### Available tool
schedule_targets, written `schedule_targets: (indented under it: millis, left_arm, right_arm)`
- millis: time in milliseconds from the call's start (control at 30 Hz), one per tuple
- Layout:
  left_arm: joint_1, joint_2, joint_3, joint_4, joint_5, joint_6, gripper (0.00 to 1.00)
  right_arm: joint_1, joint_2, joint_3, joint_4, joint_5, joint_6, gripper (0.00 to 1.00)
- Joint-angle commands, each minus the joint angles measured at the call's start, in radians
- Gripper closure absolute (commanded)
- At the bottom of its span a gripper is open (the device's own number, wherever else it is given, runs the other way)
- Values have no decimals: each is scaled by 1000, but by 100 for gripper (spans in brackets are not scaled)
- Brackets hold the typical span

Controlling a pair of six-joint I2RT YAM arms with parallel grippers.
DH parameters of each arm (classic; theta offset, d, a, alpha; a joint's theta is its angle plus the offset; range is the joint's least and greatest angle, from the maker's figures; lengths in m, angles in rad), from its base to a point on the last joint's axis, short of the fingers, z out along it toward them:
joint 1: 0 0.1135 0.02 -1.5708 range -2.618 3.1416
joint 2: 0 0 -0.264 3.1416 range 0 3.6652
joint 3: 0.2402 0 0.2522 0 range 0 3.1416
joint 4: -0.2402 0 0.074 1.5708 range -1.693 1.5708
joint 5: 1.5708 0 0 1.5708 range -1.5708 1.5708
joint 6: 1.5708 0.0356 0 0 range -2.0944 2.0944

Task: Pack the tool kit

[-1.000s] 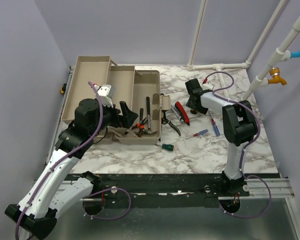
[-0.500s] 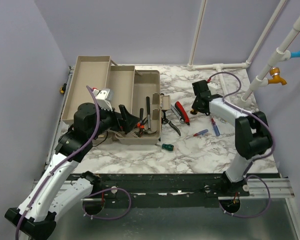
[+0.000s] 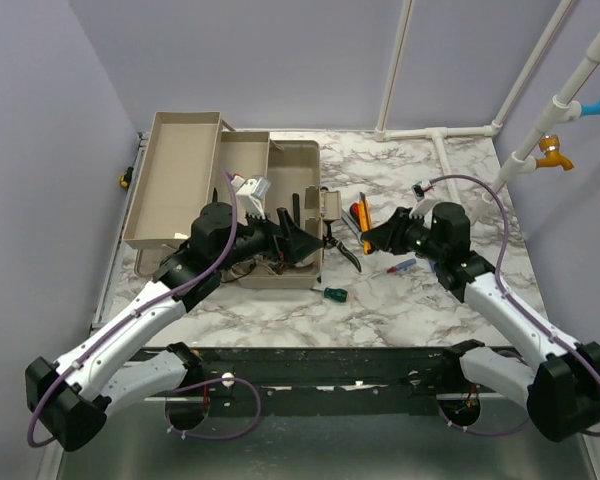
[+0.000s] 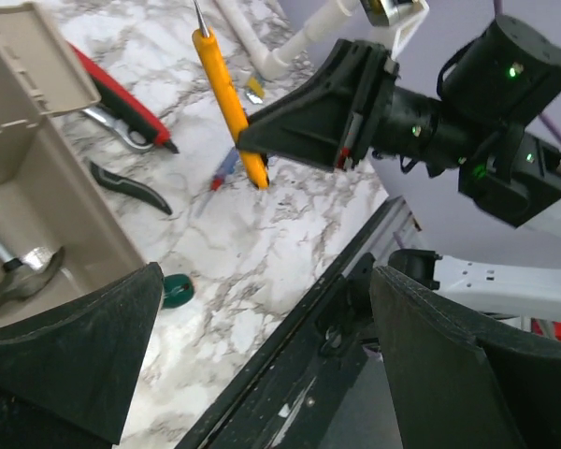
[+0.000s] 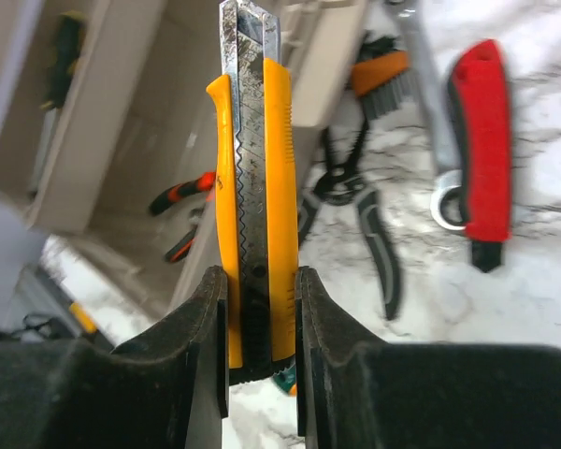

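The left gripper moves beyond the toolbox onto the yellow utility knife's middle (image 3: 365, 219) (image 4: 223, 91) next, since the knife is held to that gripper's right in the top view.
The open beige toolbox (image 3: 305, 160) stands at the left of the marble table, its lid (image 3: 175, 175) folded back. My right gripper (image 3: 375, 238) is shut on a yellow utility knife (image 5: 255, 187) and holds it above the table, just right of the box, blade end pointing away. The knife also shows in the left wrist view (image 4: 226, 94) and the top view (image 3: 361, 213). My left gripper (image 3: 295, 240) is open and empty, hovering over the box's right edge; its fingers (image 4: 65, 355) frame the table's front edge.
On the table right of the box lie a red-handled tool (image 5: 481, 140), black-handled pruners (image 5: 355, 206), a blue screwdriver (image 3: 400, 266) and a green stubby screwdriver (image 3: 334, 294). A hammer (image 4: 19, 276) and orange-handled pliers (image 5: 182, 192) lie inside the box. White pipes run along the back right.
My right arm has swung from the back of the table toward the front and now holds the yellow knife in the air. My left gripper has moved right across the toolbox.
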Motion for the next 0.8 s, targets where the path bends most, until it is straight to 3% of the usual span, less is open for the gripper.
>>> schedule_targets:
  millis: [0,300,633,767]
  left_arm:
    - [-62,83,-43,237,-40,-121,7]
    - [-121,270,-9,397,-90,-193,13]
    - [-170,493,143,498,-90,-177,22]
    - [-179,571,191,559,-84,-162,23]
  right_arm:
    - [8,-154,-111,213,-194,-22,99]
    - [27,-263,-139,167,-62,-57,99]
    - [115,-313,-84,34,229,-116,99]
    - [128,-325,-84,34,269,-126,99]
